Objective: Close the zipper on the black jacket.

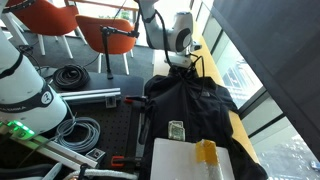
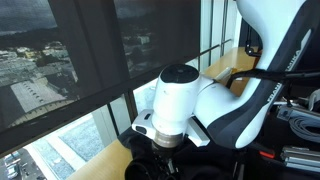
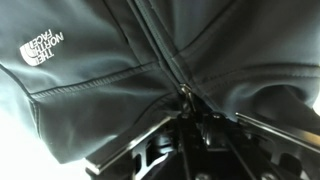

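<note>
I need to slide my gripper along the zipper to the jacket's far end next and let go of the zipper's pull. That end is past my gripper, away from the white box.
The black jacket [image 1: 195, 105] lies spread on the table by the window. In the wrist view it fills the frame [image 3: 90, 110], with a white logo at the left. The zipper [image 3: 165, 55] runs as a thin dark line down to my gripper [image 3: 190, 103]. The fingers are pinched together on the zipper's small metal pull [image 3: 185, 94]. In an exterior view my gripper [image 1: 183, 62] sits at the far end of the jacket. In an exterior view the white wrist [image 2: 175, 100] points down over dark fabric [image 2: 150, 170], and the fingertips are hidden.
A white box [image 1: 185, 162] with a yellow object [image 1: 205, 152] stands at the near end of the jacket. A small object [image 1: 177, 130] lies on the jacket. Coiled black cables [image 1: 70, 75] lie on the table. Orange chairs [image 1: 110, 35] stand behind. A wooden ledge [image 1: 236, 125] runs along the window.
</note>
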Tool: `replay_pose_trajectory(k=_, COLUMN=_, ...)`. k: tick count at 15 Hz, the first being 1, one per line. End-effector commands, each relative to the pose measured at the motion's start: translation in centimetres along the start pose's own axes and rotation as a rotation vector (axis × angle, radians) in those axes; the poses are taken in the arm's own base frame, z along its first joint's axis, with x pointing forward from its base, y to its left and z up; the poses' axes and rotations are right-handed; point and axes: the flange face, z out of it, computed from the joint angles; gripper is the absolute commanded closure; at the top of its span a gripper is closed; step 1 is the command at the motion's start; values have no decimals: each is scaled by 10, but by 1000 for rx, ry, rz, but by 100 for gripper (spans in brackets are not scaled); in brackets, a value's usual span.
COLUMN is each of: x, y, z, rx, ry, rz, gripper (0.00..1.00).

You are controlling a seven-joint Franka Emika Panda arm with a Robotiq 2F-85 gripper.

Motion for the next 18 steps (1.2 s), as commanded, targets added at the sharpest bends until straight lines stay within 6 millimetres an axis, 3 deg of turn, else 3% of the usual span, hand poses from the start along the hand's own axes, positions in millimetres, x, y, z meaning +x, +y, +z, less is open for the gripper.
replay_pose_trajectory(k=1, x=25, y=-9, z=-5, rx=-18, ry=68, rz=-18, gripper=98)
replay_pose_trajectory(k=12, x=50, y=-32, z=8, rx=5, ry=95, rz=-46, gripper=98)
replay_pose_trajectory(k=18, x=63, y=-43, z=4, rx=7, ry=115, rz=-61, gripper=98)
